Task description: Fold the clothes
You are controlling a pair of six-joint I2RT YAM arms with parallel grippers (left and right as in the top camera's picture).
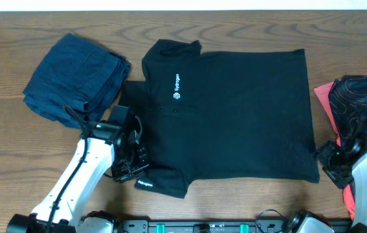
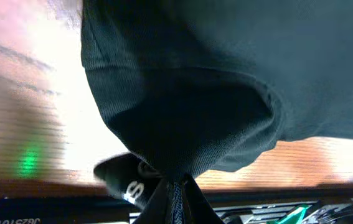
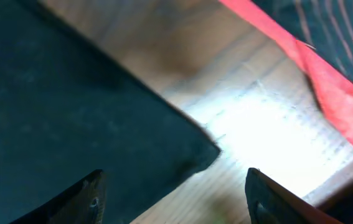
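Observation:
My right gripper needs to go down and move back a little onto the shirt's near hem corner [image 1: 314, 178] [image 3: 206, 153] below it, because its open fingers are still above that edge of the shirt.
A black short-sleeved shirt [image 1: 241, 116] with a small white chest logo lies flat across the middle of the table. My left gripper [image 1: 133, 169] is shut on the shirt's near left sleeve [image 2: 182, 124], whose cloth bunches up from the pinched jaws. My right gripper [image 1: 329, 162] hovers over the shirt's near right hem corner [image 3: 195, 155], open, with one finger over the cloth and the other over bare wood. Nothing sits between its fingers [image 3: 83, 199].
A folded navy garment [image 1: 76, 77] lies at the far left. A black-and-coral line-patterned garment [image 1: 358, 97] lies at the right edge, partly under my right arm, and shows in the right wrist view [image 3: 325, 68]. The table's front rail [image 1: 202, 226] runs below.

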